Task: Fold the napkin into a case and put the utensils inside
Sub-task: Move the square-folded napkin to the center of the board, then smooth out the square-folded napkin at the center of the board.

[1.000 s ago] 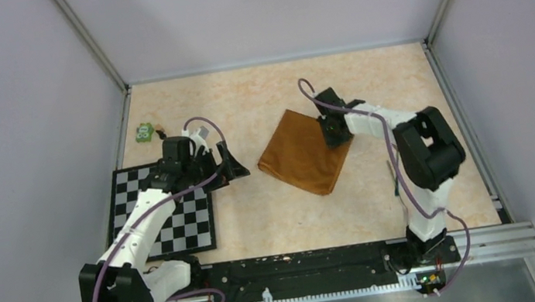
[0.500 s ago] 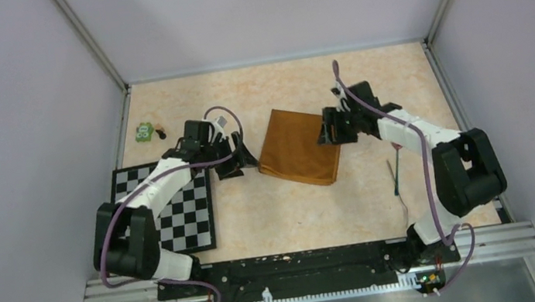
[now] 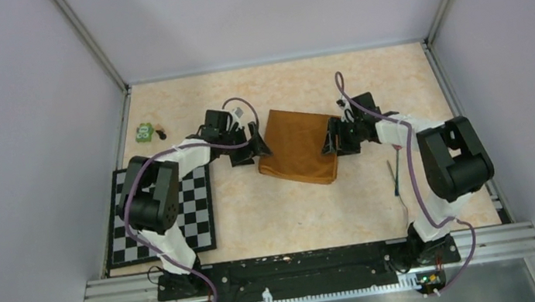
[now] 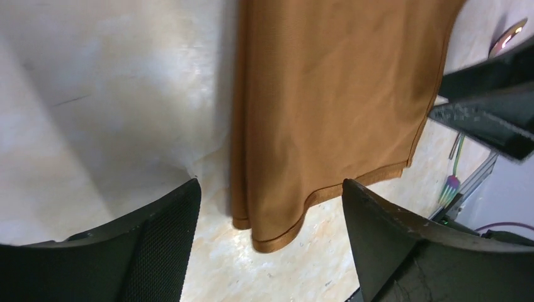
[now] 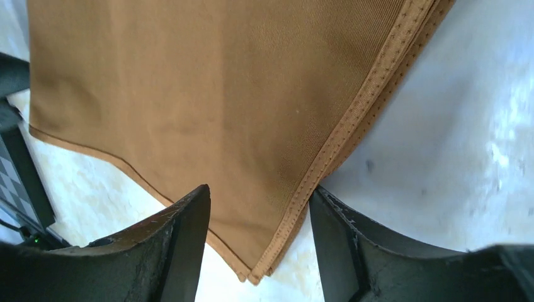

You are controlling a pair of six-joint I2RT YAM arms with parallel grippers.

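Observation:
The robot's left gripper will move back and close on the napkin's near corner by the checkered mat (image 4: pixel 273 239), because that corner is nearer the base than the gripper's open fingers.
The rust-orange napkin (image 3: pixel 297 147) lies folded flat in the middle of the table. My left gripper (image 3: pixel 257 146) is open at its left edge. In the left wrist view the napkin (image 4: pixel 327 94) lies flat between the fingers, and its near corner sits just above the gripper (image 4: pixel 271 207). My right gripper (image 3: pixel 331 142) is open at the napkin's right edge. In the right wrist view the napkin's stitched corner (image 5: pixel 277 251) lies between the open fingers of the gripper (image 5: pixel 258 207). The utensils (image 3: pixel 395 173) lie on the table to the right, and a fork (image 4: pixel 450 187) shows in the left wrist view.
A black-and-white checkered mat (image 3: pixel 172 218) lies at the left under the left arm. A small green toy (image 3: pixel 144 132) sits at the far left near the wall. Metal rails frame the table on all sides.
Both grippers have moved in to the napkin's left and right edges. The left one came from beside the checkered mat. The napkin has turned from a diamond to a squarer lie.

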